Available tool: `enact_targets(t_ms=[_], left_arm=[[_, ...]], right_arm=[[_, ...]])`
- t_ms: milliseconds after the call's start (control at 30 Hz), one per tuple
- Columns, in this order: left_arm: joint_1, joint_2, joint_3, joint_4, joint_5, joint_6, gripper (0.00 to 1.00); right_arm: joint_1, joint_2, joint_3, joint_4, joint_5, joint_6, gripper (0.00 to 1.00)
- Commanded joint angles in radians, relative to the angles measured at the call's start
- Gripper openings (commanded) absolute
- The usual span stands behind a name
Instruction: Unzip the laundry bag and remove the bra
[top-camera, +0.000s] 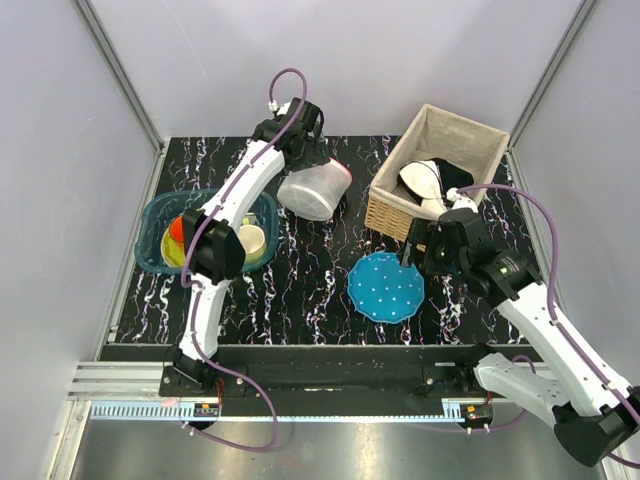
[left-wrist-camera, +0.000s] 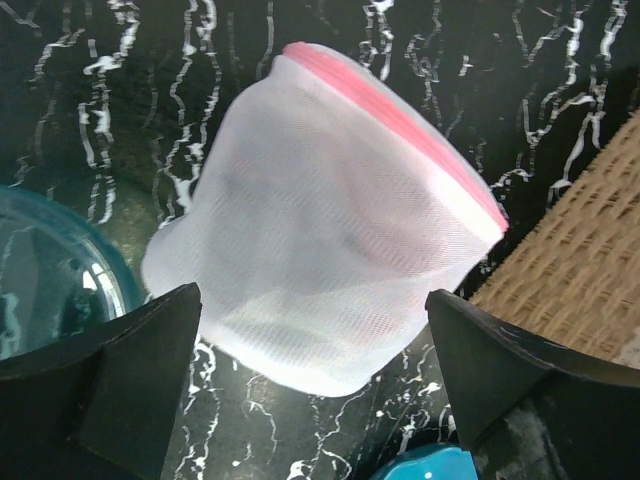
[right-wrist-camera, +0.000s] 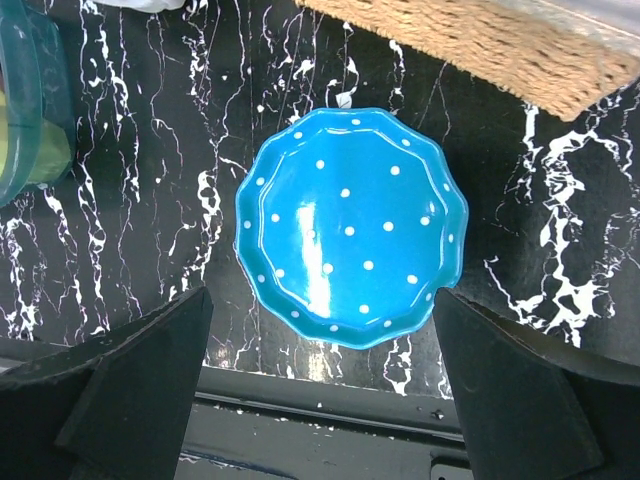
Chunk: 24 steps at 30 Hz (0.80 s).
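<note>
The left gripper shifts toward the wicker basket next and lowers its open fingers around the pink zipper rim (top-camera: 341, 170) (left-wrist-camera: 420, 141). The laundry bag is still zipped shut.
The laundry bag (top-camera: 313, 190) lies on the dark marbled table at the back middle, white mesh with a pink zipper rim on its right side. In the left wrist view the laundry bag (left-wrist-camera: 330, 220) fills the middle, its pink zipper shut along the upper right. The red and black bra is hidden; only a faint grey shadow shows through the mesh. My left gripper (top-camera: 305, 142) hangs open just behind and above the bag, and in its wrist view the left gripper (left-wrist-camera: 315, 385) is empty, fingers wide apart. My right gripper (top-camera: 420, 247) is open and empty over the table's right side.
A blue dotted plate (top-camera: 386, 286) lies at front middle, under the right gripper (right-wrist-camera: 320, 390). A wicker basket (top-camera: 392, 212) at back right holds a white-and-black bra (top-camera: 435, 180). A teal tub (top-camera: 152, 225) with dishes stands at left.
</note>
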<state>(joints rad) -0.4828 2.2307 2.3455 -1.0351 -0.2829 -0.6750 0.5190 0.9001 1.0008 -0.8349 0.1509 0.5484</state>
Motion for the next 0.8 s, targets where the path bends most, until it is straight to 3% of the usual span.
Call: enact_targets(t_ms=[0,300,467,667,767], left_arm=[[0.001,0.009,0.000,0.119,0.103,-0.034,0.98],[0.000,0.029,0.021,0.247,0.099,-0.031,0.96],[0.000,0.113,0.114,0.282,-0.030,0.012,0.95],[-0.010,0.214,0.109,0.205,-0.079,0.003,0.91],[-0.011,0.208,0.078,0.207,-0.058,0.003,0.72]], right_arm=[[0.004,0.043,0.033,0.046,-0.036,0.031,1.00],[0.004,0.076,0.021,0.013,-0.036,0.077,1.00],[0.004,0.095,-0.004,0.011,-0.071,0.056,1.00],[0.004,0.108,-0.025,0.013,-0.070,0.077,0.99],[0.004,0.114,-0.031,0.033,-0.093,0.078,1.00]])
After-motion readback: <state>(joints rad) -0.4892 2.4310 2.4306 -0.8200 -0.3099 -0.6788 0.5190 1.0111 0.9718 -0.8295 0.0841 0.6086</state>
